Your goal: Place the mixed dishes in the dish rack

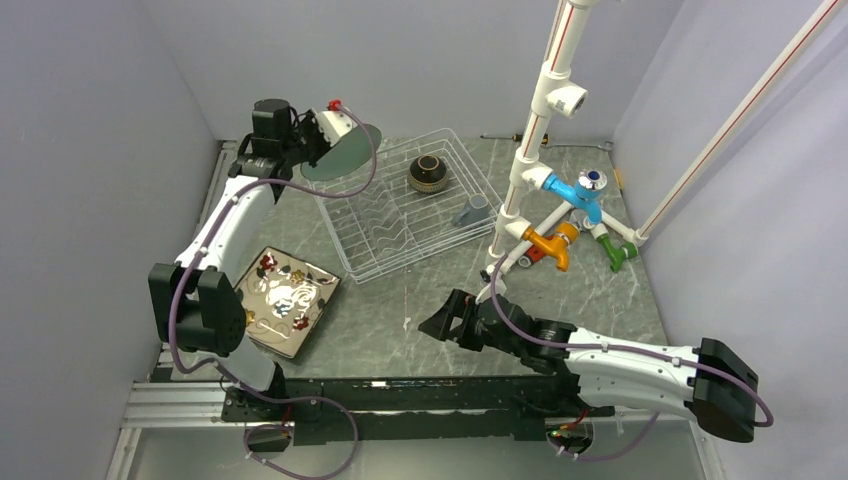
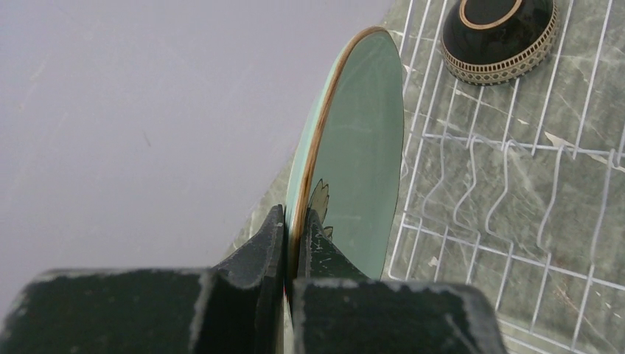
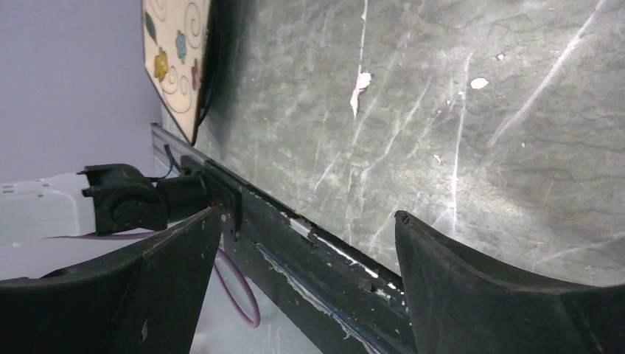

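Note:
The rack's wavy wires are empty. Next, my left gripper should move the plate to the right in the top view, lower it beside those wires and release it.
My left gripper (image 1: 322, 138) is shut on the rim of the pale green round plate (image 1: 342, 155) and holds it on edge above the back left corner of the white wire dish rack (image 1: 352, 250). In the left wrist view the plate (image 2: 361, 155) stands upright between my fingers (image 2: 273, 243), with the rack's prongs (image 2: 501, 192) to its right. The brown bowl (image 1: 428, 173) and the small grey mug (image 1: 471, 211) sit in the rack. The cream floral square plate (image 1: 285, 298) lies on a dark square plate at the front left. My right gripper (image 1: 440, 322) is open and empty near the table's front.
A white pipe stand (image 1: 530, 150) with blue, orange and green fittings rises at the right of the rack. Grey walls close the back and sides. The black front rail (image 3: 309, 258) runs under my right gripper.

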You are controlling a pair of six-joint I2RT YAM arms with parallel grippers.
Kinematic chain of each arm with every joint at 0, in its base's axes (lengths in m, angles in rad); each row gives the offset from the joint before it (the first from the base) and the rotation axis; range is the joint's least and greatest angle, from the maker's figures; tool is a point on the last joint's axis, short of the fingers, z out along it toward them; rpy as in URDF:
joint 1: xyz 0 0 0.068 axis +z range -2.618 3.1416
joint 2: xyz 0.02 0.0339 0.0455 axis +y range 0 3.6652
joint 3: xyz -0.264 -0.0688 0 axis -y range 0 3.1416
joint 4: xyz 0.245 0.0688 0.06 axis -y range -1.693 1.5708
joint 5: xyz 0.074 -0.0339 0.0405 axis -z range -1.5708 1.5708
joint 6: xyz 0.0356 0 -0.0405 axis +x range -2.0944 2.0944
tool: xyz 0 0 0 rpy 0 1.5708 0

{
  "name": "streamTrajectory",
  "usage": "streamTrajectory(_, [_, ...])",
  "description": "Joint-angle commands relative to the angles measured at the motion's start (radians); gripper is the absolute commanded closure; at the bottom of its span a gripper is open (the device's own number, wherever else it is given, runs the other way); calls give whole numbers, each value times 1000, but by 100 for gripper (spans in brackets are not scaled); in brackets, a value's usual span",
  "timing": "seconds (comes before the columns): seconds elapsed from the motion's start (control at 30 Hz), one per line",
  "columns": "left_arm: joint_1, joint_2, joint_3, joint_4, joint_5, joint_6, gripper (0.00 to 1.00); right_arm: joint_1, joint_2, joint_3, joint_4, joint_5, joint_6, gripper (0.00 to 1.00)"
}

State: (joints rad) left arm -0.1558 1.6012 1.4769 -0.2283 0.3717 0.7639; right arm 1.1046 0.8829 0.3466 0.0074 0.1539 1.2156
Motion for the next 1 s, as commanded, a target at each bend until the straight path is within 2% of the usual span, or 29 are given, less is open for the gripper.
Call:
streamTrajectory(0.0, [2,-13,63,201,58,25,100,-3,31,43,22,-22,17,12])
streamTrajectory(0.23, [-3,44,64,212,76,0,100,-4,36,38,31,-22,30,12])
streamTrajectory(0.57, [-56,115,60,212,23,35,100,-2,23,17,51,-15,47,12])
streamTrajectory(0.97, [-57,215,123,165,7,-8,100,-3,13,7,51,-9,50,12])
